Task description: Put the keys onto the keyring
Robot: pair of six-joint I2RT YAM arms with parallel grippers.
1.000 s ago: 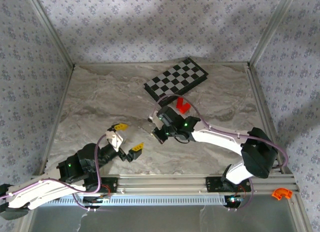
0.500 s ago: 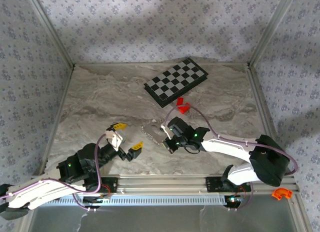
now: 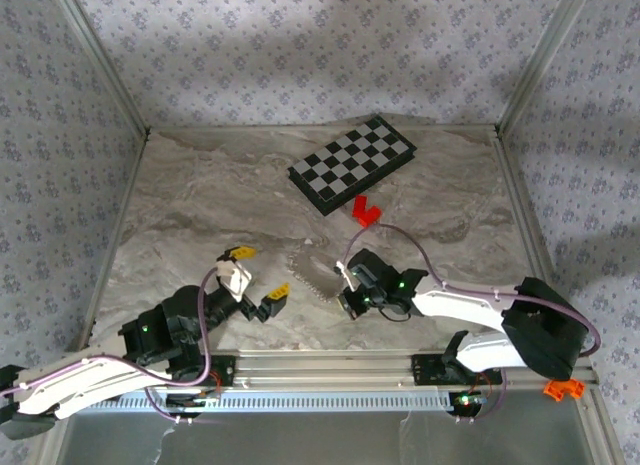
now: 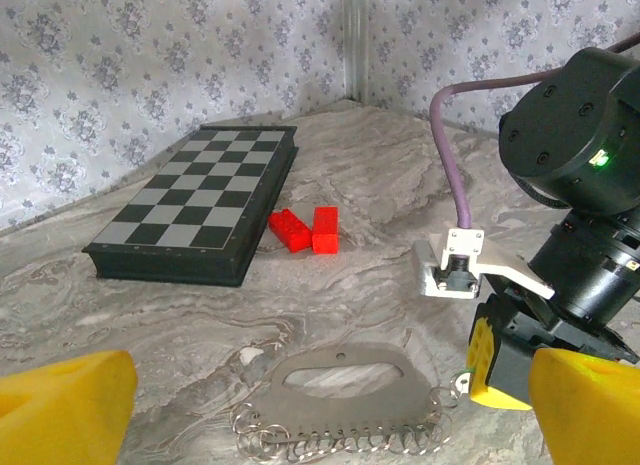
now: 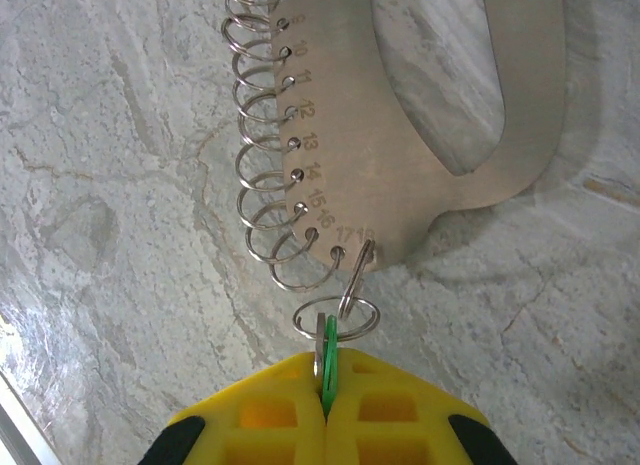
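Observation:
My right gripper should next move away from the plate over bare marble and release the silver key and green tag [image 5: 329,357], as a small ring already links them to the plate's end ring.
The keyring is a flat grey metal plate [image 5: 400,115] with a handle cutout and a row of several split rings [image 5: 265,175] along its numbered holes. It lies on the marble table [image 3: 200,205], also seen as the plate [image 3: 312,273] in the top view and the plate [image 4: 340,410] in the left wrist view. My right gripper [image 5: 325,375] is shut on a silver key [image 5: 329,357] and a green tag. A small ring [image 5: 337,320] through the key links to the ring at the plate's end hole. My left gripper [image 3: 258,277] stands open to the left of the plate, its yellow fingers [image 4: 70,410] apart.
A checkered board [image 3: 352,163] lies at the back, with red blocks [image 3: 366,211] just in front of it. The right arm's wrist [image 4: 575,135] hangs close to the plate's right end. An orange piece [image 3: 562,388] sits outside the frame at the near right.
My right gripper has drawn back from the red blocks toward the near edge, key in its grip, uncovering the ring plate. The left arm has shifted only slightly.

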